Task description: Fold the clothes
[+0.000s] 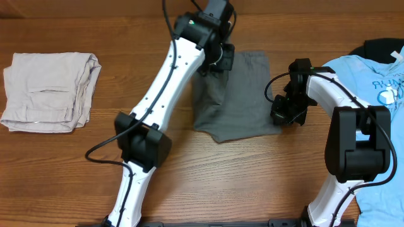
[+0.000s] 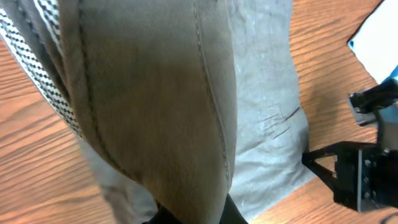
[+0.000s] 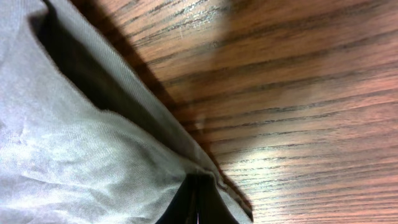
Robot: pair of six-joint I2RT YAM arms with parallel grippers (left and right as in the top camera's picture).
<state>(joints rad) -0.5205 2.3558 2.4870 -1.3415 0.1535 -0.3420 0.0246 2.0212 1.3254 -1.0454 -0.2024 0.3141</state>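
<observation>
My left gripper lowers the fold onto the shorts' uncovered side (image 1: 251, 79) (image 2: 264, 115) next and releases it, as that side lies below and to its right in the overhead view.
The clothes are grey shorts (image 1: 240, 101) lying in the middle of the table, partly folded. My left gripper (image 1: 216, 63) is at their far left corner, shut on a lifted fold. In the left wrist view this fold (image 2: 161, 93) hangs close before the camera, showing a seam and a checkered lining, and the jaws (image 2: 193, 214) are mostly hidden under it. My right gripper (image 1: 282, 115) sits at the shorts' right edge. Its dark fingers (image 3: 196, 202) are pressed together on the hem of the grey cloth (image 3: 74, 143), low over the wood.
Folded beige shorts (image 1: 50, 91) lie at the far left. A light blue T-shirt (image 1: 379, 82) lies at the right edge under the right arm, with a black garment (image 1: 385, 45) behind it. Bare wooden tabletop (image 1: 252, 183) lies in front of the shorts.
</observation>
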